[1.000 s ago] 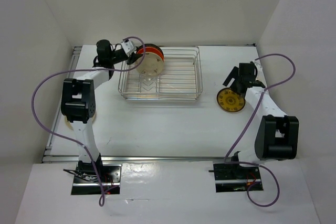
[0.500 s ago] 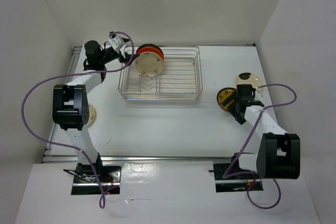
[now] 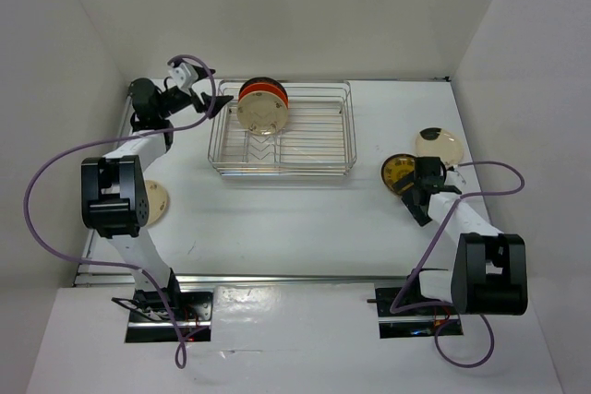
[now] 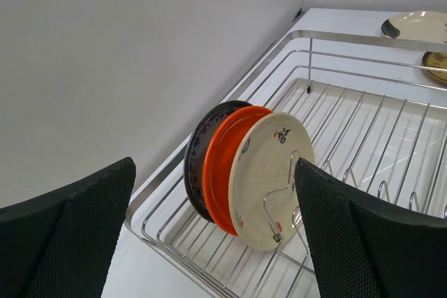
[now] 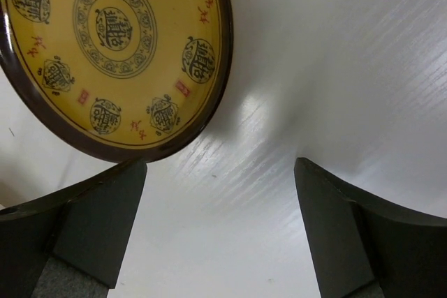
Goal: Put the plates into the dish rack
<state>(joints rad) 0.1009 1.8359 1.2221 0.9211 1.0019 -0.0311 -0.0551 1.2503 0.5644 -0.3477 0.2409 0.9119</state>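
Note:
My right gripper moves outward onto the yellow-gold plate's dark near rim (image 5: 204,125) next, because its open fingers have only bare table between them.
The dish rack (image 3: 314,149) is a silver wire basket at the table's middle back. Three plates stand on edge at its left end: dark teal (image 4: 198,160), orange (image 4: 222,165) and cream (image 4: 269,176), the cream one at the front (image 3: 261,113). My left gripper (image 3: 209,101) hangs open and empty just left of the rack, its fingers either side of the stack (image 4: 216,239) in the wrist view. A yellow-gold plate (image 3: 397,173) lies flat on the table to the right. My right gripper (image 3: 414,193) is open at that plate's near edge (image 5: 119,47), over bare table (image 5: 220,235).
A cream plate (image 3: 439,145) lies flat behind the yellow one at the right, and another cream plate (image 3: 153,200) lies by the left arm. White walls close in the table on three sides. Purple cables loop off both arms.
My left gripper has opened, let go of the cream plate in the rack and drawn back to the left. My right arm has swung nearer, uncovering the cream plate at the right.

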